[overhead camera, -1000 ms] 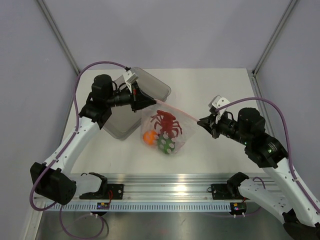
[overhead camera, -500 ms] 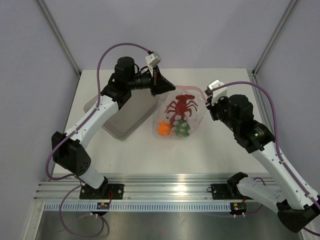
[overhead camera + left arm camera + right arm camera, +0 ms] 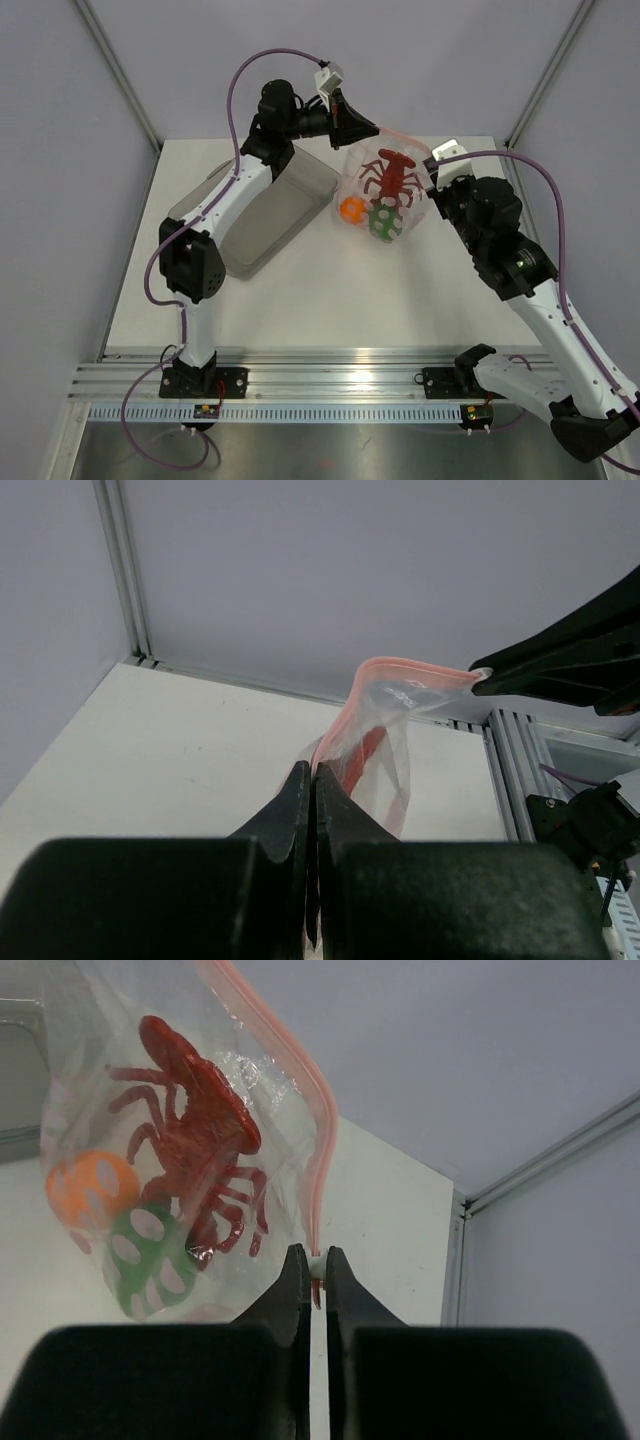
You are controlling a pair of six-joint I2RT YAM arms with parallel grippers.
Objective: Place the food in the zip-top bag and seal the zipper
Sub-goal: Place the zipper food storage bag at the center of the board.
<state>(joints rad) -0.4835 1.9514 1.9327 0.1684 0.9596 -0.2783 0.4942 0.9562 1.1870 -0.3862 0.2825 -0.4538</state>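
My right gripper is to move back toward the base over the bare tabletop next and let go of the zipper, because the lobster (image 3: 390,175), fruit and pepper are all in the bag.
The zip-top bag (image 3: 414,206) hangs in the air over the far part of the table, held at both ends of its mouth. Inside it are the red lobster (image 3: 390,175), the spotted orange thing (image 3: 351,209) and the spotted green thing. My left gripper (image 3: 372,129) is shut on the bag's left mouth corner (image 3: 330,742). My right gripper (image 3: 431,180) is shut on the right end of the pinkish zipper (image 3: 302,1090), on a small white piece (image 3: 318,1261). The right wrist view shows the lobster (image 3: 190,1125), orange thing and green thing through the plastic. The zipper (image 3: 405,666) arcs between the two grippers.
The rigid grey tray (image 3: 265,215) lies on the white table (image 3: 330,290) left of the bag, under my left forearm. Frame posts stand at the back corners and the rail runs along the near edge.
Both grippers have carried the bag with its contents up and toward the far right of the table. My left arm has stretched out far over the tray. Both grips have held.
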